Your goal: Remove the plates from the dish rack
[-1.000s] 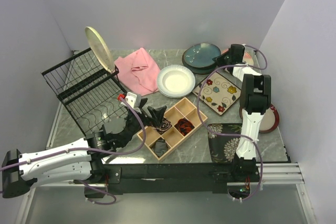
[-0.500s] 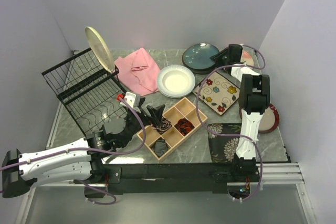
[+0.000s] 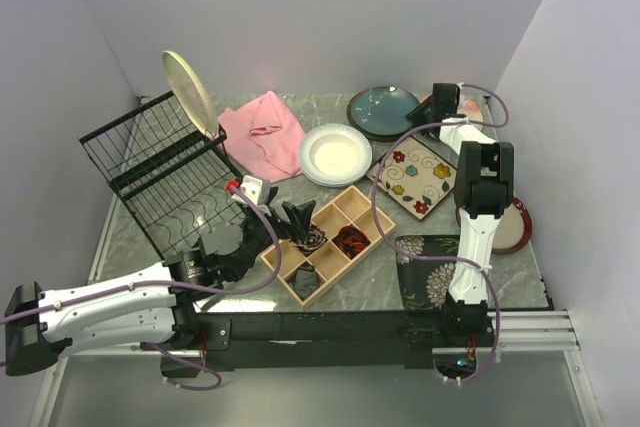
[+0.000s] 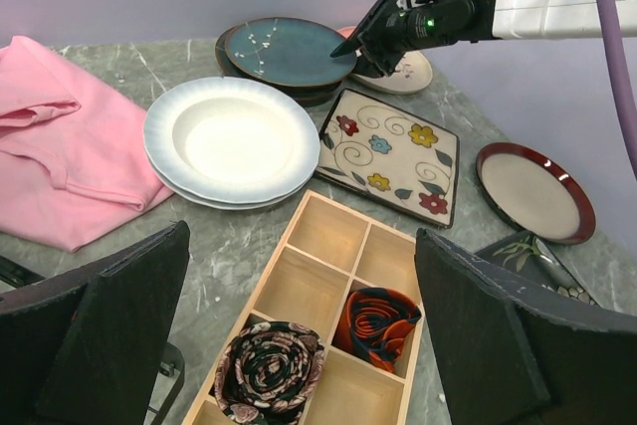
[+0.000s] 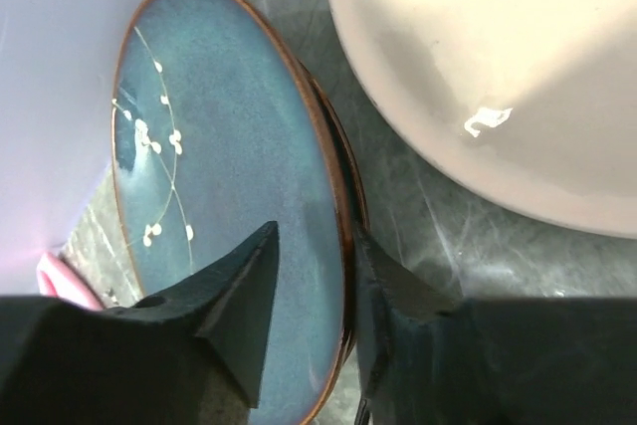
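Observation:
My left gripper needs to swing outward next, to the left in the top view, and go astride the plate's near rim (image 3: 207,117), because the last plate in the rack stands out that way.
The black wire dish rack (image 3: 160,172) stands at the left, with one cream-green plate (image 3: 188,90) upright at its back corner. My right gripper (image 5: 314,236) straddles the rim of the teal plate (image 5: 219,166), jaws open with a gap above its surface. That plate (image 3: 385,107) lies flat at the back, next to a pink-cream plate (image 5: 498,77). On the table also lie a white plate (image 3: 335,154), a square cream floral plate (image 3: 418,175), a cream plate with a dark red rim (image 3: 515,227) and a square black floral plate (image 3: 425,269). My left gripper (image 4: 301,236) hangs wide open and empty.
A wooden compartment tray (image 4: 328,246) with rolled fabrics sits right under my left gripper. A pink cloth (image 3: 262,132) lies between the rack and the white plate. Walls close in the table on three sides.
The right gripper has opened and let go of the teal plate, which went from tilted to lying flat at the back. The left arm has stayed put.

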